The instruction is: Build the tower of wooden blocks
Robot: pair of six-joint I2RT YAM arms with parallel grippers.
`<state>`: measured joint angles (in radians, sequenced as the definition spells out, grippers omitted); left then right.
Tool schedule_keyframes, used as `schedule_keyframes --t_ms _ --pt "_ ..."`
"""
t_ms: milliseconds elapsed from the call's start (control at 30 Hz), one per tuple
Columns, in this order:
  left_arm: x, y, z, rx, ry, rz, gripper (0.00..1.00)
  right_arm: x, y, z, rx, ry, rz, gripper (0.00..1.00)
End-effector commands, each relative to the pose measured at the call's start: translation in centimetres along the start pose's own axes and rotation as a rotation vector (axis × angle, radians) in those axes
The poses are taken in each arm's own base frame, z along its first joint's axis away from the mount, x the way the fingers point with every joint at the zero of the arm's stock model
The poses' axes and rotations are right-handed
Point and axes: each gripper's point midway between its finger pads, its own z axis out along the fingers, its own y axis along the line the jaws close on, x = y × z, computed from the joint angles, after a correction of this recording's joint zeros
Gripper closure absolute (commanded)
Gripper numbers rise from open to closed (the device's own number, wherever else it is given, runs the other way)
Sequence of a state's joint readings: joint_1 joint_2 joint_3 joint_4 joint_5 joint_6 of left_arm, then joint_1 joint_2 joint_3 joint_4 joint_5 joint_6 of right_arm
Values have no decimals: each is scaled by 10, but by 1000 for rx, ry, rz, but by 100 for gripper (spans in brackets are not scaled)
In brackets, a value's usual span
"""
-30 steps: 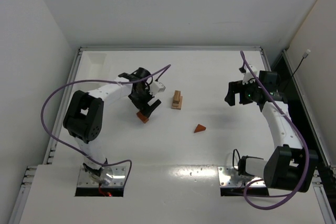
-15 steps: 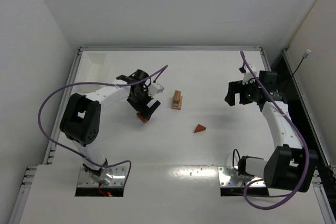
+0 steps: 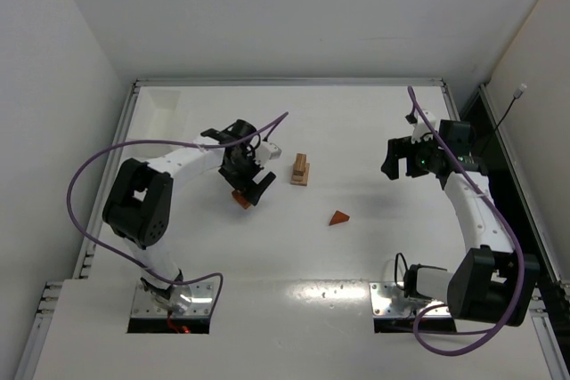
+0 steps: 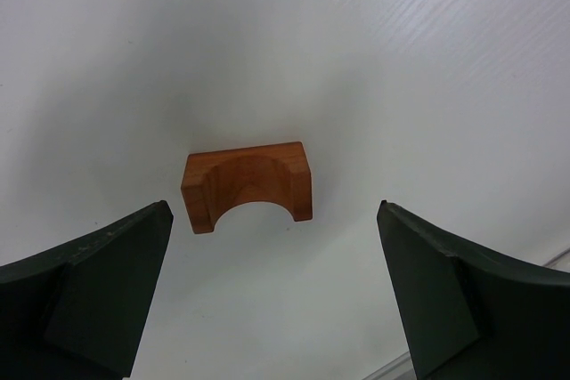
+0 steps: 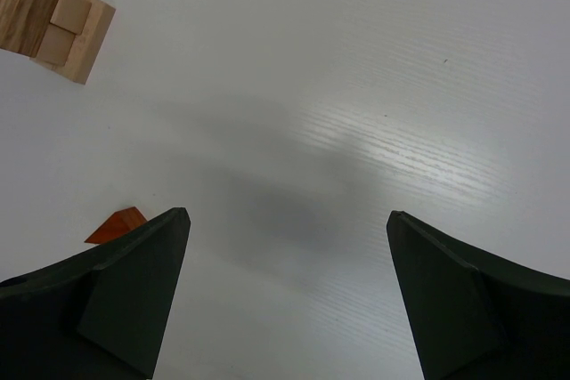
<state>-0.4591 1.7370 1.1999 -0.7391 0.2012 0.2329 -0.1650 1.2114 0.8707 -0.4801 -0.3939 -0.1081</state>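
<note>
The outer ends of the arch block [image 3: 241, 199] [image 4: 248, 185] are below, between my gripper's open fingers. I next need to lower my left gripper slightly and close its fingers onto them.
The wood block tower [image 3: 301, 169] is a small pale tan stack in the middle of the table; it also shows in the right wrist view [image 5: 55, 31]. A reddish-brown arch block [image 4: 248, 185] lies flat on the table left of the tower [image 3: 240, 198]. My left gripper [image 4: 272, 295] hangs open above the arch block, jaws wide apart, not touching it; it shows in the top view [image 3: 250, 182]. A reddish-brown triangular wedge [image 3: 338, 217] lies right of the arch; it peeks out in the right wrist view [image 5: 118, 223]. My right gripper [image 3: 396, 159] is open and empty at the right.
The white table [image 3: 356, 122] has raised rails along its back and sides. Purple cables loop from both arms.
My left gripper has shifted slightly to the right over the arch block. The right arm and the blocks have not moved.
</note>
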Motion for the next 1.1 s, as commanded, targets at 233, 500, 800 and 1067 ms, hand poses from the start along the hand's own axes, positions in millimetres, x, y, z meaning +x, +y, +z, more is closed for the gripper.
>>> schedule_keyframes --t_ms 233,500,800,1067 --pt "2 5 12 -45 11 -26 0 -19 3 -8 -2 -66 -37 9" --pt "6 7 20 -50 25 -37 0 -19 3 -8 -2 -66 -37 9" --pt "9 9 25 -54 45 -40 13 -17 1 -6 5 -56 -33 9" --pt "11 10 27 -63 47 -53 38 -20 0 -4 7 -64 -28 9"
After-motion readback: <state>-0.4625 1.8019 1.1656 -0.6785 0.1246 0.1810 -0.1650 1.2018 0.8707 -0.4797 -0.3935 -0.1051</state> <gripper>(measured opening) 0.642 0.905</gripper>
